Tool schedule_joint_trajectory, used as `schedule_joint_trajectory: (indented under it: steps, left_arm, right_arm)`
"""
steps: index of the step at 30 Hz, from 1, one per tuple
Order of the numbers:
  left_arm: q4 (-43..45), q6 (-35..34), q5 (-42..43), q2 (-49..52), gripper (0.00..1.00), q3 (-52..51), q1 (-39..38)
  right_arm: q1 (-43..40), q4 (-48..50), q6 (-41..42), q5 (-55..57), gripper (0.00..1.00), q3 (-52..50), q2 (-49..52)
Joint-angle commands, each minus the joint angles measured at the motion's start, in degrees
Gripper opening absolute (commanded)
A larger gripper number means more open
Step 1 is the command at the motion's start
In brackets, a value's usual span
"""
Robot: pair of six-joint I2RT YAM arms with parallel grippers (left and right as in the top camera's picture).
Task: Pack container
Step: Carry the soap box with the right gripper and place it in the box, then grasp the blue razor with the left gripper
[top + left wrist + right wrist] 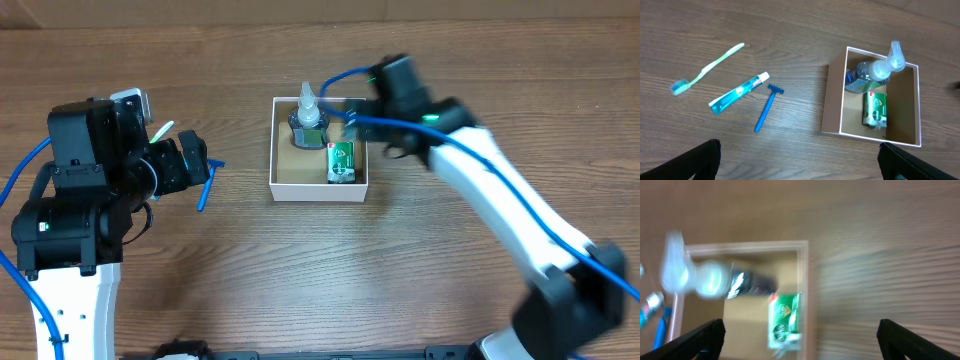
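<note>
The slim handle of the blue razor (206, 190) (765, 114) still lies on the tabletop outside the box, so my left gripper moves down onto it next, fingers open.
The container (320, 189) is a small white box with a brown inside, at the table's middle. It also shows in the left wrist view (880, 138) and, blurred, in the right wrist view (807, 280). Inside it lie a dark blue bottle with a clear pump top (308, 115) (875, 70) (705, 277) and a green-and-white packet (342, 162) (875, 107) (785, 320). My right gripper (368, 120) (801, 325) is open and empty above the box's right wall. My left gripper (190, 160) (799, 145) is open and empty, left of the box.
On the wood table left of the box lie a white-and-green toothbrush (710, 65), a blue toothpaste tube (737, 93) and a blue razor (766, 107) (207, 188). Blue cables run along both arms.
</note>
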Motion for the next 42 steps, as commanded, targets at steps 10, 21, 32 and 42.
schedule_joint_trajectory:
  steps: [10, 21, 32, 42]
  left_arm:
    - [-4.44, 4.20, -2.56, 18.93, 1.00, 1.33, -5.05]
    - [-4.22, 4.02, -8.15, 38.97, 1.00, 0.61, -5.11]
    - [1.05, 6.23, -9.40, 50.51, 1.00, 0.28, -5.01]
    - [4.39, 6.25, -9.46, 53.70, 1.00, 0.28, -4.96]
  right_arm:
    - [-24.94, -15.56, 1.09, -10.80, 1.00, 1.40, -9.22]
    - [-24.96, -17.35, -0.20, -10.64, 1.00, 1.40, -9.22]
    - [-24.96, -17.94, -0.22, -10.64, 1.00, 1.40, -9.22]
    - [-24.96, -18.36, -0.22, -10.64, 1.00, 1.40, -9.22]
